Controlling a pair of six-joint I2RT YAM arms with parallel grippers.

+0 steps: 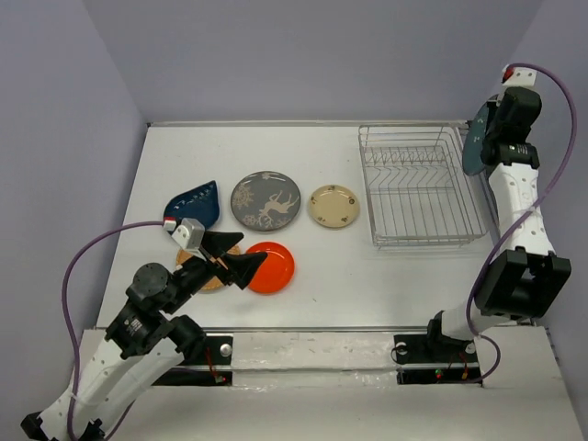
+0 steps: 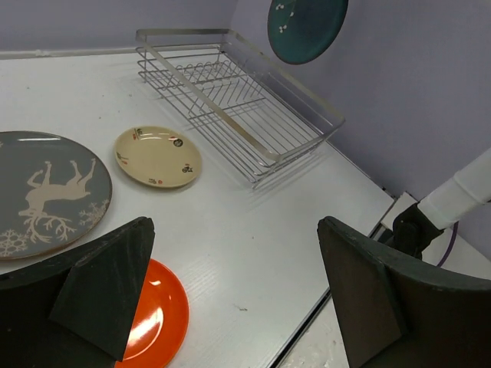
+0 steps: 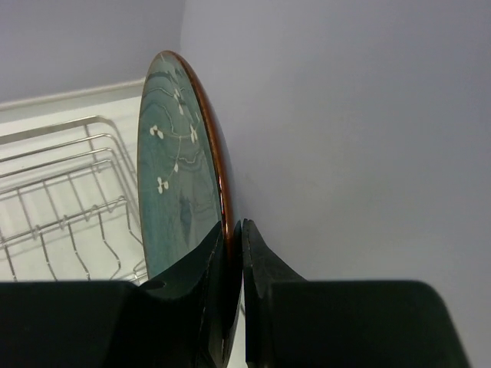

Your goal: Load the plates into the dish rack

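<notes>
Next, my right gripper moves down toward the left in the top view, into the rack's end slots, and releases the teal plate, since it hangs past the rack's end.
My right gripper [image 3: 234,230] is shut on the rim of the large teal plate [image 3: 173,169] and holds it upright in the air. The plate hangs just past the right end of the dish rack [image 1: 423,241], close to the side wall. It also shows above the rack [image 2: 201,98] in the left wrist view as a teal plate [image 2: 307,27]. My left gripper [image 2: 234,226] is open and empty, hovering over the orange-red plate [image 1: 273,267] and the tan plate [image 1: 209,276], which it partly hides. The deer plate [image 1: 265,199], cream plate [image 1: 333,206] and blue leaf plate [image 1: 195,204] lie flat.
The lilac side wall [image 3: 345,138] stands right behind the teal plate. The table's front edge [image 1: 322,329] runs just below the orange-red plate. The right arm [image 1: 524,211] rises along the rack's right side.
</notes>
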